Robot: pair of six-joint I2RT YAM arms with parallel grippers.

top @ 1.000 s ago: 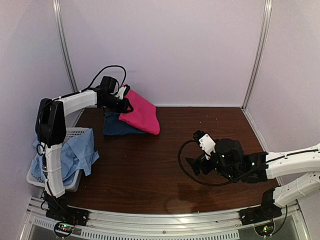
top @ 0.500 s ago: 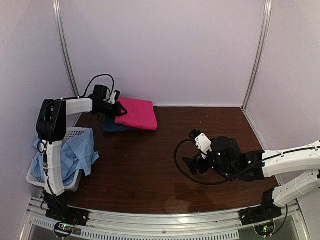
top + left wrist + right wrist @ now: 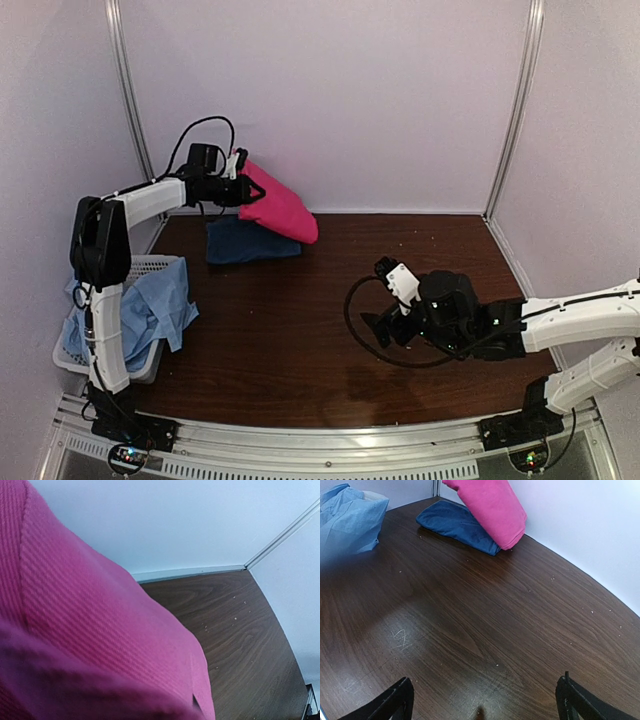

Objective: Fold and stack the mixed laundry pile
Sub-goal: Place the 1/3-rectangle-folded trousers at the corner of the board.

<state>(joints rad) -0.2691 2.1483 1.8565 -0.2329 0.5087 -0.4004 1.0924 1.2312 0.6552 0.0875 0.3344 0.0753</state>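
Observation:
The left gripper lowers over the blue T-shirt next, drawing left in the top view, as the pink trousers' low end juts past the blue T-shirt (image 3: 251,241).
The bright pink trousers hang tilted at the back left of the table. Their left end is raised and their right end rests on the folded dark blue T-shirt (image 3: 245,243). My left gripper (image 3: 248,192) is shut on that raised end. In the left wrist view pink fabric (image 3: 90,630) hides the fingers. The light-blue cloth (image 3: 150,305) lies crumpled over the white basket (image 3: 148,264) at the left edge. My right gripper (image 3: 385,328) hovers low over bare wood at centre right, open and holding nothing (image 3: 485,705). The right wrist view also shows the pink trousers (image 3: 490,507), the blue T-shirt (image 3: 452,525) and the light-blue cloth (image 3: 347,522).
The dark wooden table (image 3: 290,340) is closed in by pale walls at the back and sides, with metal posts in the corners. A black cable loop (image 3: 352,320) hangs beside the right wrist. The basket stands on the table against the left wall.
Half a second ago the pink trousers lay flat over the blue T-shirt. Their left end is now lifted again by the left gripper. The right arm has crept slightly left.

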